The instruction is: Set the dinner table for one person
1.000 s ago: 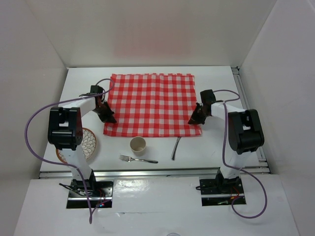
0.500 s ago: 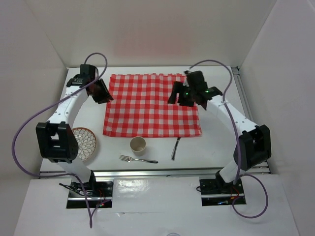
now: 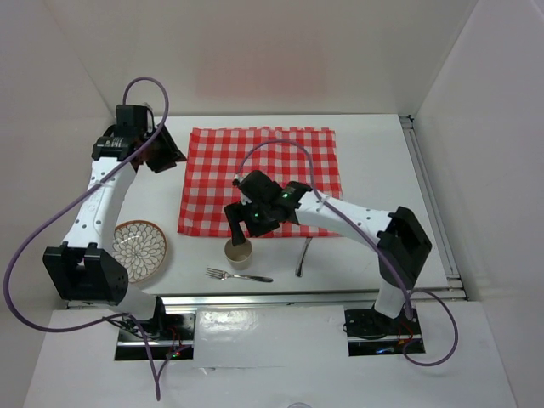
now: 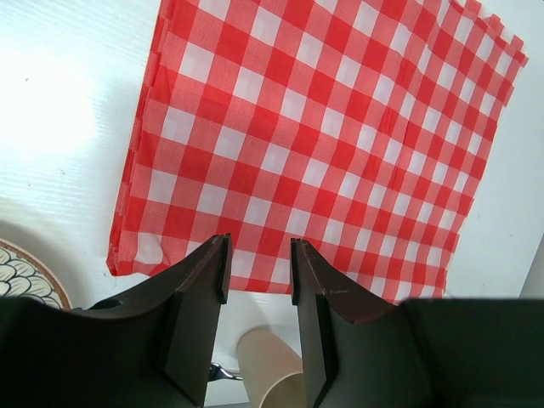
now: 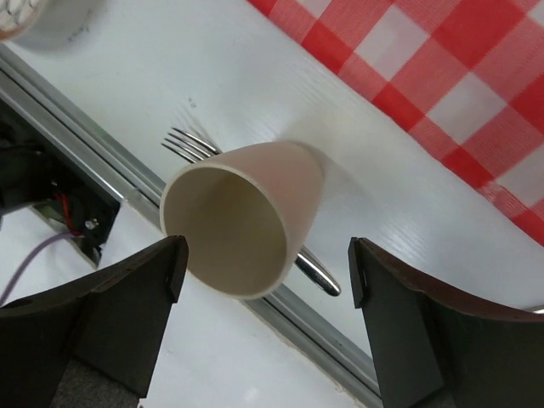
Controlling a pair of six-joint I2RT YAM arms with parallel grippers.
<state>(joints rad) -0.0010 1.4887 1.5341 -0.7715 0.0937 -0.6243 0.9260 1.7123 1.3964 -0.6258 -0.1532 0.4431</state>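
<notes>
The cup's opening faces up between my fingers; my right gripper will next lower, one finger inside, and close on the side of the cup's rim nearest the silver utensil (image 5: 286, 249).
A red-and-white checked cloth (image 3: 263, 180) lies flat on the white dinner table (image 3: 382, 161). A beige paper cup (image 3: 238, 251) stands just in front of the cloth's near edge. My right gripper (image 3: 240, 228) hangs over it. In the right wrist view the cup (image 5: 238, 217) sits between and below the wide-apart fingers (image 5: 144, 289), touching neither, and the right gripper (image 5: 268, 259) is open. My left gripper (image 3: 166, 157) is raised at the cloth's far left corner. In the left wrist view it (image 4: 259, 251) is open, with nothing between its fingers (image 4: 200, 297) and the cloth (image 4: 323, 127) below.
A patterned plate (image 3: 140, 249) sits at the near left. A fork (image 3: 238, 275) lies in front of the cup, and a silver utensil (image 3: 303, 255) lies to its right. A metal rail (image 3: 272, 297) runs along the table's near edge.
Both grippers have let go of the cloth's near corners and opened. The left arm rose almost straight up. The right arm swept across to hover over the cup.
</notes>
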